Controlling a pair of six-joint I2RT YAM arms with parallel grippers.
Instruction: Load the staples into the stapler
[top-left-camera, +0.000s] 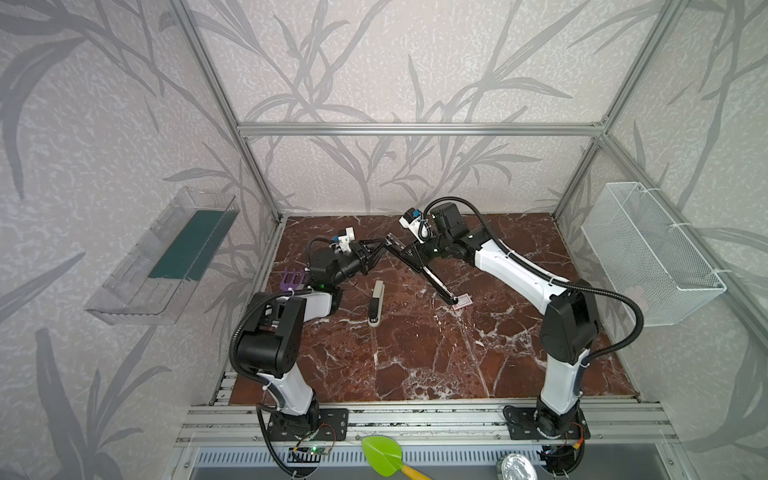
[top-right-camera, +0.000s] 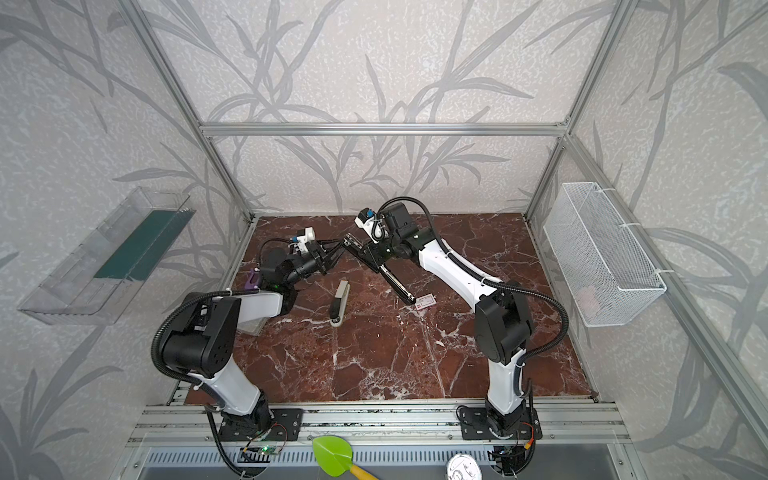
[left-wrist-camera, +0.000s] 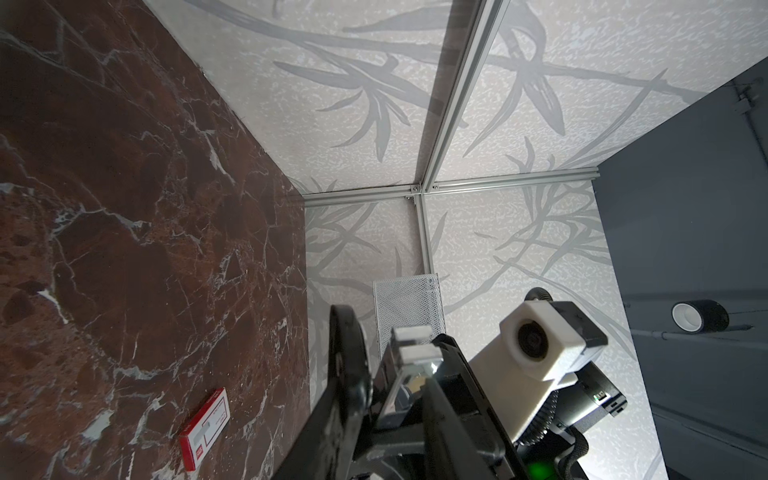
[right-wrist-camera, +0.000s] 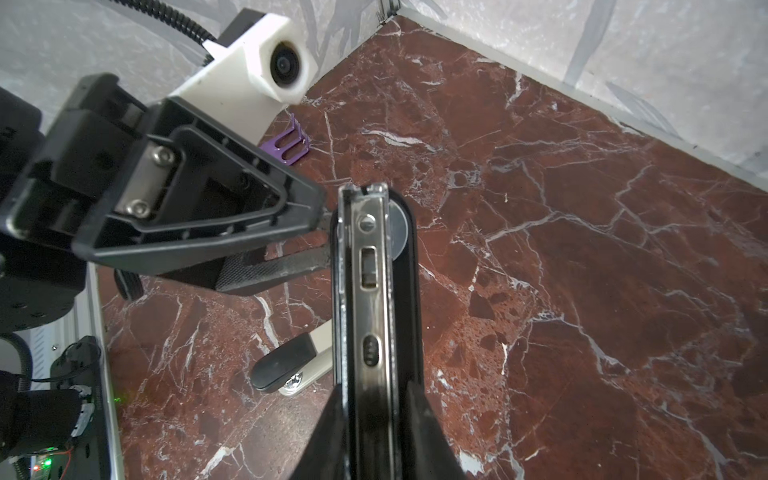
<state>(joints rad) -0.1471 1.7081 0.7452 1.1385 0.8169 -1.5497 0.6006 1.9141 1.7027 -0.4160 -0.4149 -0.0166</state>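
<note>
The bare marble between the second stapler and the staples is clear, so my right gripper will lower the black stapler (top-left-camera: 440, 286) onto it next and release it.
My right gripper (right-wrist-camera: 372, 415) is shut on a black stapler (right-wrist-camera: 365, 270) with a bare metal magazine, held above the back middle of the marble table (top-left-camera: 415, 357). In a top view the stapler (top-left-camera: 440, 286) slants, its low end just above the staples (top-left-camera: 463, 300), a small white and red box lying flat on the table. The box also shows in the left wrist view (left-wrist-camera: 205, 428). My left gripper (right-wrist-camera: 326, 239) meets the stapler's upper end, fingers a little apart on either side of it, so it is open.
A second beige and black stapler (top-left-camera: 376, 305) lies left of centre. A purple plastic piece (top-left-camera: 291, 280) sits by the left arm. A wire basket (top-left-camera: 648, 249) hangs on the right wall, a clear bin (top-left-camera: 166, 257) on the left. A green scoop (top-left-camera: 382, 455) lies in front.
</note>
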